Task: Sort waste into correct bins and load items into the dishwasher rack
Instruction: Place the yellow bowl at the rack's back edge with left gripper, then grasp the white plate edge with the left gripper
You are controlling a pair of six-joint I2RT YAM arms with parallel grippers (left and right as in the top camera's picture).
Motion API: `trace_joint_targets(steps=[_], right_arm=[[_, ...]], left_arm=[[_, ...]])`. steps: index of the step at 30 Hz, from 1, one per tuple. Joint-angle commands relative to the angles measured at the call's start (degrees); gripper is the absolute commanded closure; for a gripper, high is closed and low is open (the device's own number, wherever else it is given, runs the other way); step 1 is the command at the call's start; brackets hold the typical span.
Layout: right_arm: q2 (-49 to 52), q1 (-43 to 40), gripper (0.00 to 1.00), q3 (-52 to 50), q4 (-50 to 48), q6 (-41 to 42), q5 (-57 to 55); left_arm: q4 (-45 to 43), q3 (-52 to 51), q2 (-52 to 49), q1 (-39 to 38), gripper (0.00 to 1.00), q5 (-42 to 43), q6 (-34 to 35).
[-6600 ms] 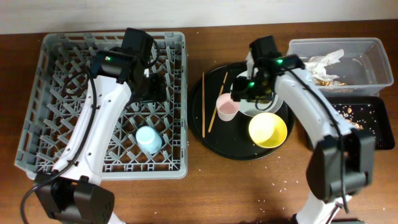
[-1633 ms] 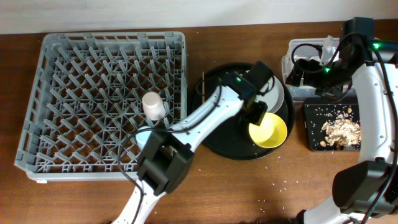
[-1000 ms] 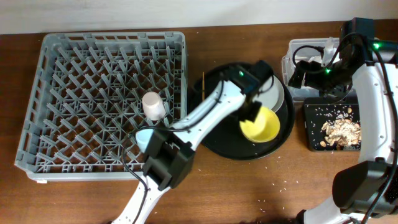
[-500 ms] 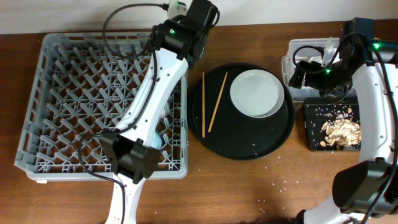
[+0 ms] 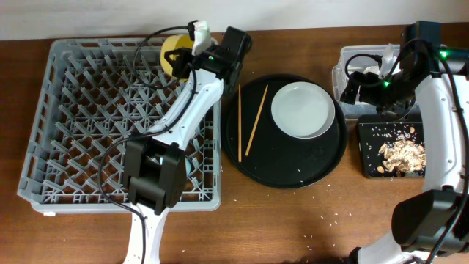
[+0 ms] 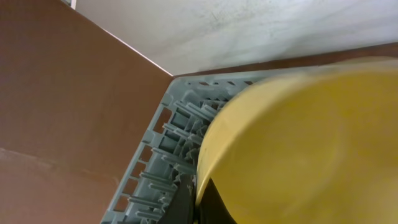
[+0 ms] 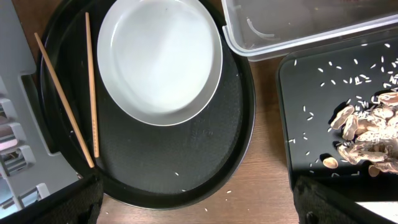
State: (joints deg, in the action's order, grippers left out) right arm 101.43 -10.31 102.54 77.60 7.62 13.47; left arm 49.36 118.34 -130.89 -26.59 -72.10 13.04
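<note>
The left gripper brings the tilted yellow bowl down onto the far wires of the grey dishwasher rack below the gripper next and releases the bowl's rim.
My left gripper (image 5: 192,62) is shut on the rim of the yellow bowl (image 5: 174,57), holding it tilted over the far right part of the grey dishwasher rack (image 5: 66,110). The bowl (image 6: 305,143) fills the left wrist view, its rim pinched in the left gripper (image 6: 199,208) above the rack's corner (image 6: 168,155). The pale plate (image 5: 303,110) and two chopsticks (image 5: 255,121) lie on the round black tray (image 5: 286,169). My right gripper (image 5: 366,92) hangs open and holds nothing, above the gap between that tray and the bins. Beige scraps (image 7: 367,137) lie in the flat black tray (image 7: 323,106).
The clear tub (image 7: 298,25) stands behind the flat black tray (image 5: 374,165) at the right. A light blue cup (image 5: 189,167) peeks out from under my left arm in the rack. Loose crumbs dot the wooden table (image 5: 322,220) in front of the round tray.
My left arm lifted the yellow bowl off the round tray and swung it left and back over the rack. The right arm has moved up and to the right, and its gripper has opened wider.
</note>
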Motion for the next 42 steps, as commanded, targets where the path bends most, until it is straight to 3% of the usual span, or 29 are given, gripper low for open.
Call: trace_joint_targets(steps=[1,11,18,28,30,34,38,42], right_arm=[[-0.8,-0.3,0.02,1.0,0.0,0.3,-0.7],[-0.8,-0.3,0.02,1.0,0.0,0.3,-0.7],[-0.8,-0.3,0.02,1.0,0.0,0.3,-0.7],[-0.8,-0.3,0.01,1.0,0.0,0.3,-0.7],[-0.8,-0.3,0.01,1.0,0.0,0.3,-0.7],[-0.8,-0.3,0.02,1.0,0.0,0.3,-0.7],[-0.8,-0.3,0.01,1.0,0.0,0.3,-0.7],[-0.8,-0.3,0.02,1.0,0.0,0.3,-0.7]], left_arm=[[-3.2,-2.4,-0.3,0.2,0.99,-2.5,0.2],[-13.8,-5.0,-1.5,0.2,0.99,-2.8,0.1],[-14.2,-5.0,-5.0,0.3,0.99,-8.3,0.1],[-13.8,-5.0,-5.0,-2.4,0.97,-8.8,0.1],[-13.7,-5.0,-5.0,-3.6,0.91,-8.8,0.1],[-12.3,-5.0,-5.0,-5.7,0.64,-8.8,0.1],[-9.7,-5.0,-5.0,-6.4,0.44,-8.7,-0.8],[-9.7,-4.6,-4.5,-7.1,0.43,-1.2,-8.9]])
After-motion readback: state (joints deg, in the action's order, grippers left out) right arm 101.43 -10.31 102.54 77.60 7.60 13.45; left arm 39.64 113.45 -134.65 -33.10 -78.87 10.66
